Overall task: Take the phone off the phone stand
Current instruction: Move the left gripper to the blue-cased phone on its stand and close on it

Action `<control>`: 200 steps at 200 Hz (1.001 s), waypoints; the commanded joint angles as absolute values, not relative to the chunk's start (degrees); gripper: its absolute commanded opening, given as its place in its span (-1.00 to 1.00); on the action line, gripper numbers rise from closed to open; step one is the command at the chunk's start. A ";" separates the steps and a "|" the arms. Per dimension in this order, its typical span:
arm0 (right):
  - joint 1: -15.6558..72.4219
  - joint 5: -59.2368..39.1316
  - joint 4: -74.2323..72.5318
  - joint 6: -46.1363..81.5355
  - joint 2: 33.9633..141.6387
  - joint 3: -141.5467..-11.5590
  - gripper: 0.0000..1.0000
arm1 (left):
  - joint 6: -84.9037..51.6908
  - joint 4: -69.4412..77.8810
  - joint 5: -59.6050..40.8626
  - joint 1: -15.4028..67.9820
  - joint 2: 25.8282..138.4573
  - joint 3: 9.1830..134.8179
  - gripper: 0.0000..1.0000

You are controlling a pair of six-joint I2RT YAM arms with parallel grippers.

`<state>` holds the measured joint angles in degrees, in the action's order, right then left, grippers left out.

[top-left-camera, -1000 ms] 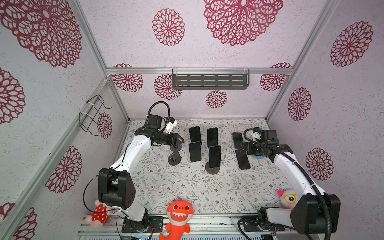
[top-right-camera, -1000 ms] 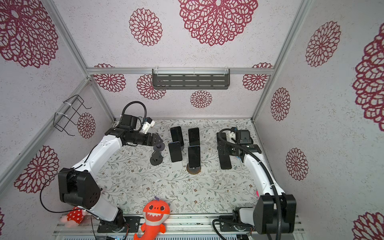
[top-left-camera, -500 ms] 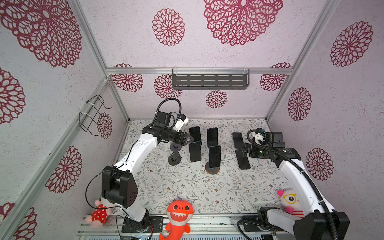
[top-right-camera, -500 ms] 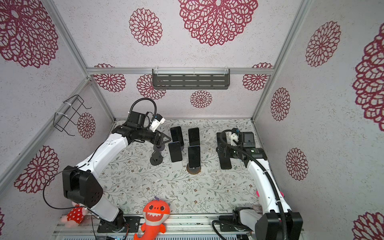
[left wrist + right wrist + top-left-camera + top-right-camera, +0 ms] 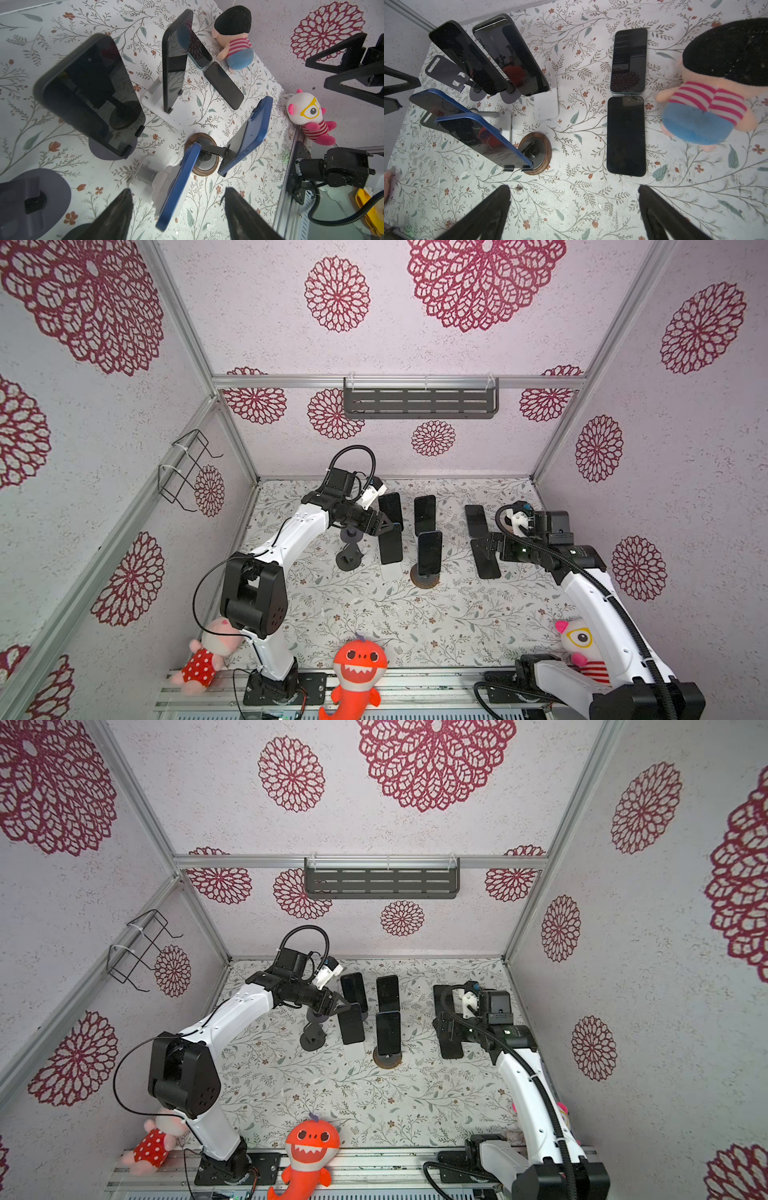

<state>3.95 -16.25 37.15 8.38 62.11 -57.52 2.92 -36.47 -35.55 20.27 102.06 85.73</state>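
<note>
My left gripper moves down slightly next and closes its fingers on the upper edge of the blue-edged phone, since that edge already stands between them.
Several phones stand on phone stands mid-table. The blue-edged phone leans on a white stand. My left gripper is open with this phone's upper edge between its fingers, apart from both. Beside it, another blue phone sits on a round wooden-based stand. My right gripper hangs open and empty over the table near two phones lying flat.
Two further phones stand on stands behind. Two empty dark stands are under my left arm. Plush toys line the front edge and right side. Walls close in on three sides.
My left arm has swung right, from over the empty dark stands to the blue-edged phone on the white stand. The right arm has shifted only a little.
</note>
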 commanded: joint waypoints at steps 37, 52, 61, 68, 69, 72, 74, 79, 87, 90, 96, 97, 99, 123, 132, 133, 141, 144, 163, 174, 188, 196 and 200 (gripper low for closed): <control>3.76 -13.53 37.27 7.91 63.16 -57.66 0.98 | 5.36 -34.80 -38.29 20.25 104.11 84.95 0.19; 3.78 -12.95 37.44 7.91 63.05 -57.57 0.98 | 5.45 -34.79 -38.50 20.29 104.50 84.92 0.15; 3.78 -12.79 37.61 7.83 63.00 -57.50 0.98 | 5.51 -34.79 -38.50 20.30 104.71 84.82 0.14; 3.77 -12.75 37.77 7.79 62.87 -57.44 0.98 | 5.62 -34.80 -38.64 20.26 104.85 84.77 0.14; 3.78 -12.75 37.78 7.80 62.90 -57.46 0.98 | 5.62 -34.76 -38.70 20.28 104.90 84.75 0.13; 3.78 -12.74 37.79 7.74 62.88 -57.40 0.98 | 5.58 -34.84 -38.81 20.30 104.98 84.69 0.12; 3.78 -12.70 37.79 7.74 62.85 -57.39 0.98 | 5.61 -34.86 -38.84 20.30 105.04 84.72 0.10; 3.78 -12.66 37.88 7.73 62.78 -57.32 0.98 | 5.62 -34.90 -39.06 20.28 105.12 84.65 0.07; 3.78 -12.61 37.88 7.74 62.77 -57.22 0.98 | 5.62 -34.89 -39.33 20.25 105.19 84.59 0.01; 3.75 -12.61 37.88 7.76 62.79 -57.15 0.98 | 5.62 -34.89 -39.35 20.25 105.15 84.57 -0.03; 3.73 -12.57 37.88 7.73 62.76 -57.05 0.98 | 5.60 -34.79 -39.37 20.29 105.19 84.51 -0.08; 3.76 -12.61 37.88 7.73 62.76 -57.05 0.98 | 5.61 -34.80 -39.37 20.25 105.15 84.48 -0.09; 3.77 -12.62 37.88 7.76 62.75 -57.04 0.98 | 5.58 -34.80 -39.37 20.29 105.17 84.47 -0.11; 3.78 -12.60 37.71 7.52 62.75 -56.69 0.96 | 5.49 -34.88 -39.20 20.24 105.12 84.24 -0.29; 3.78 -12.33 37.70 7.51 62.70 -56.60 0.96 | 5.32 -35.04 -38.94 20.27 105.20 84.34 -0.36; 3.78 -12.32 37.70 7.49 62.72 -56.60 0.96 | 5.30 -35.06 -38.90 20.24 105.25 84.36 -0.37; 3.78 -12.07 37.71 7.44 62.67 -56.47 0.96 | 5.33 -35.59 -38.76 20.25 105.47 84.54 -0.41; 3.77 -12.00 37.76 7.39 62.71 -56.44 0.96 | 5.34 -35.79 -38.69 20.25 105.60 84.59 -0.42; 3.77 -11.78 37.86 7.48 63.05 -56.18 0.95 | 5.27 -36.38 -38.23 20.27 105.26 84.51 -0.48; 3.78 -11.80 38.05 7.47 63.36 -56.03 0.95 | 5.13 -36.14 -38.24 20.28 104.69 84.05 -0.51; 3.78 -11.73 37.81 7.56 63.43 -55.73 0.95 | 5.18 -36.09 -38.23 20.30 104.13 83.68 -0.56; 3.78 -11.82 37.56 7.71 63.60 -55.58 0.94 | 5.23 -36.25 -38.23 20.29 103.95 83.61 -0.61; 3.77 -11.91 37.47 7.73 63.69 -55.63 0.94 | 5.27 -36.28 -38.24 20.26 103.93 83.62 -0.62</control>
<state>3.95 -12.38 37.58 8.40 63.37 -55.64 3.90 -35.88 -38.30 20.27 105.03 84.47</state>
